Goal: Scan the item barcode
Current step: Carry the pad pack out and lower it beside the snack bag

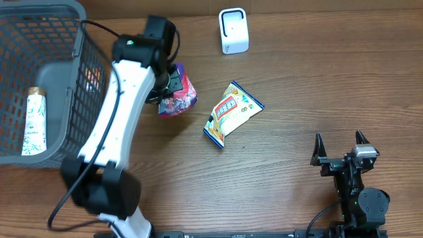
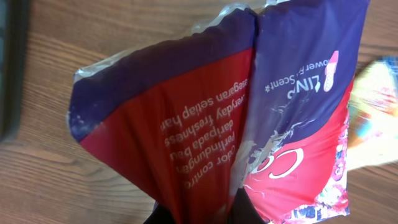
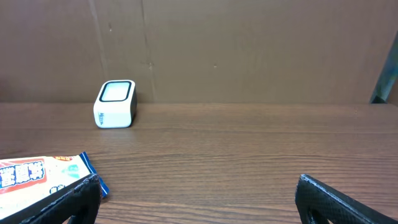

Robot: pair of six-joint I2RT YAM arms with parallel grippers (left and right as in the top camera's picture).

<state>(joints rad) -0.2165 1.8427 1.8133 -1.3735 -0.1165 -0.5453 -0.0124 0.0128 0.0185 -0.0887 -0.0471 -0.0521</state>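
My left gripper moves to the right in the overhead view and down next, releasing the pouch there, since the tabletop point(image 1: 192, 123) beside the snack packet is clear.
A red and purple pouch point(image 1: 180, 98) with white print hangs just right of the basket, pinched at one end by my left gripper point(image 1: 170, 82), which is shut on it. In the left wrist view the pouch point(image 2: 249, 118) fills the frame and hides the fingers almost wholly. The white barcode scanner point(image 1: 233, 30) stands upright at the back of the table, also visible far off as the scanner point(image 3: 115, 104) in the right wrist view. My right gripper point(image 1: 340, 147) rests open at the front right, nothing between its fingers point(image 3: 336, 199).
A grey mesh basket point(image 1: 73, 20) at the left holds a white tube point(image 1: 34, 121). A yellow and blue snack packet point(image 1: 231, 112) lies flat mid-table; its corner point(image 3: 43, 175) shows beside my right gripper's left finger. A brown wall stands behind the scanner.
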